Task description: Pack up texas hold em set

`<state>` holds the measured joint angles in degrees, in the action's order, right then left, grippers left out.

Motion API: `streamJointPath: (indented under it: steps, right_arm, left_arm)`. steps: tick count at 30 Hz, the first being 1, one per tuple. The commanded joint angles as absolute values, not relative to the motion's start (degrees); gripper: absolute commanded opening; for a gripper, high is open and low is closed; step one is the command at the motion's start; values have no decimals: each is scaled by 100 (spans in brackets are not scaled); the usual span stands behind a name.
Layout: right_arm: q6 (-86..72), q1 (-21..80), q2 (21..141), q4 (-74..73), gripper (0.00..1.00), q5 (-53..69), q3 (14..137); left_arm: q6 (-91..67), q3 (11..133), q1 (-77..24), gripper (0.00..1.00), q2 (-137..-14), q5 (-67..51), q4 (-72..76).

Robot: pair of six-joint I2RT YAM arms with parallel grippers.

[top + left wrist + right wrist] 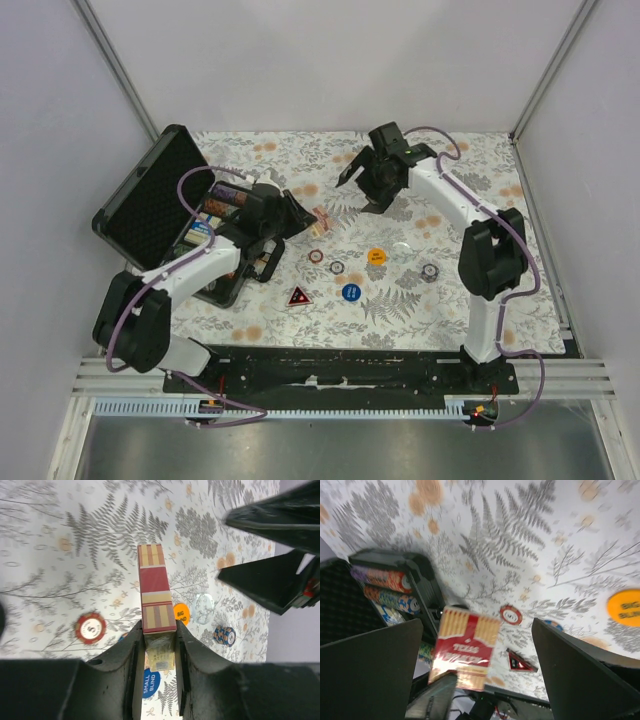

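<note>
The card box (155,592) goes left in the top view with my left gripper next, then down into the case's base for release, as the case's lid stands open.
The black case (150,200) lies open at the left, with rows of striped poker chips (222,205) in its base. My left gripper (305,217) is shut on one end of the red-orange card box (155,592), which sticks out above the table just right of the case. My right gripper (375,182) hangs open and empty further back, facing the card box (465,645); its wide-spread fingers (370,670) stand apart from the box. On the cloth lie the orange button (376,256), the blue button (351,292) and the dark triangle (298,297).
Loose chips lie on the floral cloth: a red one (316,256), another (338,267) beside it, and a short stack of blue-striped ones further right. A clear disc (403,247) sits near the orange button. White walls enclose the table on three sides.
</note>
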<state>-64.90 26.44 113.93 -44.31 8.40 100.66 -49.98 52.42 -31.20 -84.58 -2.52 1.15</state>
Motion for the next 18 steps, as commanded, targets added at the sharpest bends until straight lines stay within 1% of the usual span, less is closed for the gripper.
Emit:
streamJointPath:
  steps: [1, 6, 11, 12, 15, 18]
  right_arm:
    - [-5793, 2145, 10680, -4254, 98, 370, 9985]
    - [-5423, 1978, 10179, -4228, 98, -148, 9423]
    - [-5335, 1951, 9984, -4201, 98, -229, 9088]
    - [-5335, 1951, 10002, -4192, 98, -194, 9044]
    - [-5335, 1942, 10098, -4184, 96, -18, 9000]
    - [-5326, 1951, 10151, -4192, 93, -18, 8965]
  left_arm:
    - [-4992, 5046, -2603, 10, -7490, -79, -243]
    - [-5150, 4650, -1979, 9, -6383, -167, -930]
    - [-5712, 4386, -1302, 9, -5442, -18, -2002]
    - [-5843, 4325, -1214, 9, -5275, 191, -2143]
    - [-6134, 4289, -967, 9, -4975, 421, -2556]
    - [-6336, 4298, -827, 8, -4922, 571, -2786]
